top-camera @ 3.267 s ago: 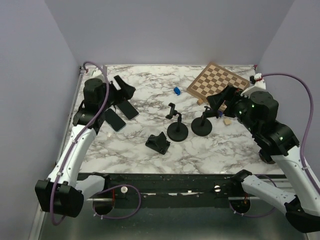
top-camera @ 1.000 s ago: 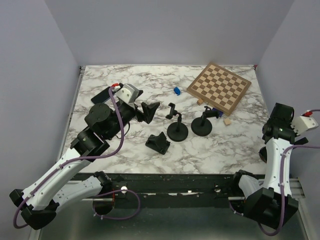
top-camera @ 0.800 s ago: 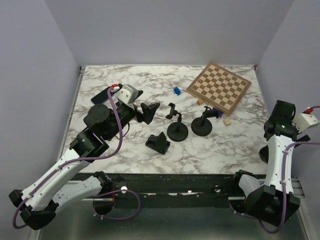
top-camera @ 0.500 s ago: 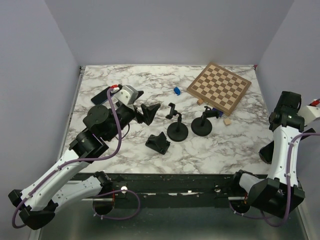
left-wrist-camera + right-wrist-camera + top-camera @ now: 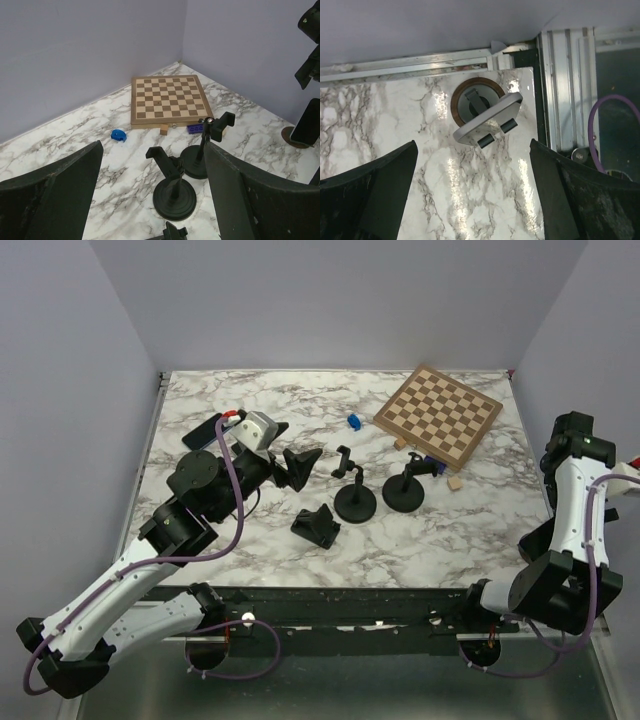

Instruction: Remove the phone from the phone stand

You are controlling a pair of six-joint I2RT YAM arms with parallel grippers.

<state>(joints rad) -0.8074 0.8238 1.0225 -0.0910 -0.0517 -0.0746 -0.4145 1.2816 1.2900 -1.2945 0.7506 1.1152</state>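
Observation:
My right gripper comes down next and turns its open fingers astride the phone's bare upper edge (image 5: 488, 116), clear of the black pegs underneath, since the phone stands below.
A dark phone (image 5: 306, 122) leans on a round brown-based stand (image 5: 292, 137) at the far right of the left wrist view. In the right wrist view the same brown-rimmed stand (image 5: 462, 102) carries a flat silver-grey slab (image 5: 487, 120) resting on two black pegs, near the table's corner. My right gripper (image 5: 475, 200) is open and empty, hovering above it; in the top view it (image 5: 572, 440) is raised at the right edge. My left gripper (image 5: 150, 200) is open and empty, facing two empty black stands (image 5: 174, 192); in the top view it (image 5: 297, 465) is left of them.
Two empty black clamp stands (image 5: 354, 502) (image 5: 403, 490) and a small black holder (image 5: 316, 526) stand mid-table. A chessboard (image 5: 438, 412), a blue piece (image 5: 353, 421) and a tan block (image 5: 453, 482) lie behind. A phone (image 5: 200, 431) lies at the far left. A metal rail (image 5: 560, 90) borders the table.
My right arm has pulled away from the stands and swung down to the table's right edge. My left arm came from the far left to mid-table, then held nearly still.

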